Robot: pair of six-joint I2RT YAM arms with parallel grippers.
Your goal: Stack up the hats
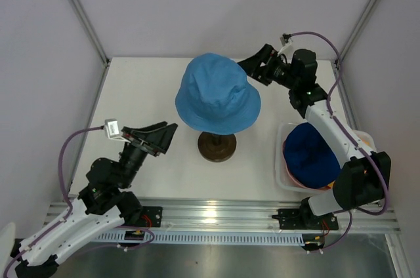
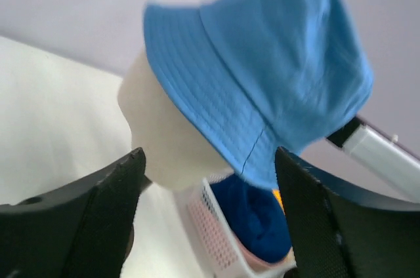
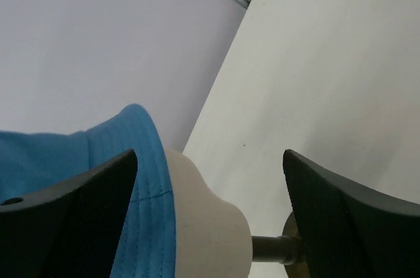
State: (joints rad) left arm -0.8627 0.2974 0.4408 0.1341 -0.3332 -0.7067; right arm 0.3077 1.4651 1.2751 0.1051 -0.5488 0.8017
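Observation:
I will swing my right gripper away from the mannequin head, then back and down to the dark navy hat in the basket, at its brim (image 1: 327,174) beside the sliver of yellow.
The light blue hat (image 1: 216,93) sits on the cream mannequin head, above its dark round base (image 1: 217,146). The dark navy hat (image 1: 312,153) lies on top in the white mesh basket (image 1: 281,153). A sliver of yellow (image 2: 279,196) and a pink edge (image 2: 260,261) show beside and under it. My left gripper (image 1: 169,135) is open and empty, left of the base, facing the head (image 2: 164,134) and light blue hat (image 2: 262,75). My right gripper (image 1: 252,68) is open and empty, just behind and right of the hat's brim (image 3: 131,179).
The mannequin head (image 3: 203,225) stands on a thin post over its base (image 3: 289,238) at the table's middle. The basket (image 2: 216,225) stands at the right near edge, under my right arm. Walls enclose the table on three sides.

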